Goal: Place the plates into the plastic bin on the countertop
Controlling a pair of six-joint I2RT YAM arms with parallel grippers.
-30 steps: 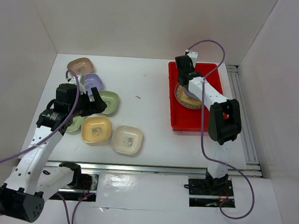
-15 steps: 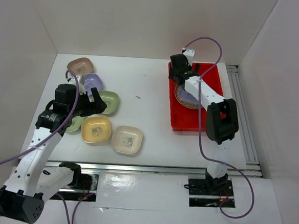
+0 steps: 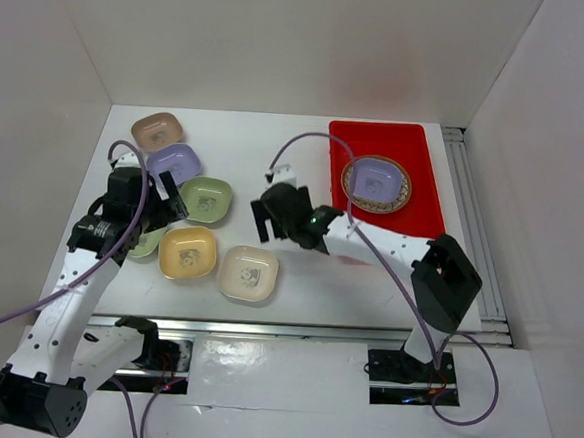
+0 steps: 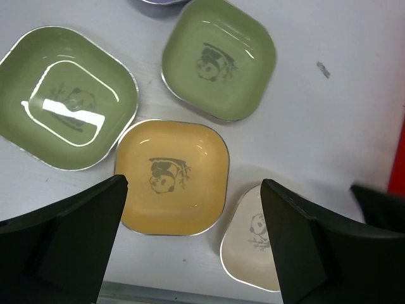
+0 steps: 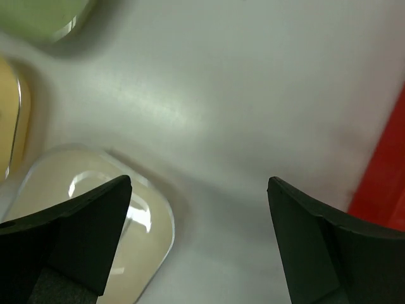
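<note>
The cream plate's rim (image 3: 275,279) (image 5: 158,261) on the side facing the bin is back and down from my right gripper, which will move there next.
The plastic bin (image 3: 413,212) is red and holds a round brown lattice plate (image 3: 400,194) with a lavender plate (image 3: 376,179) lying on it. On the white countertop (image 3: 276,158) lie pinkish-brown (image 3: 158,128), lavender (image 3: 174,160), green (image 3: 207,200), yellow (image 3: 188,252) and cream (image 3: 248,273) plates. My right gripper (image 3: 268,217) hangs open and empty above the table, just right of the cream plate (image 5: 88,218). My left gripper (image 4: 193,185) is open above the yellow plate (image 4: 172,177), with green plates (image 4: 218,60) (image 4: 69,104) beyond it.
White walls close in the countertop at the back and on both sides. A metal rail (image 3: 472,222) runs along the bin's right side. The bin's red edge (image 5: 386,177) shows at the right of the right wrist view. A small dark speck (image 3: 270,188) lies mid-table.
My right gripper opened, leaving the lavender plate on the round plate in the bin, and swung left out of the bin to the cream plate. The left arm barely shifted.
</note>
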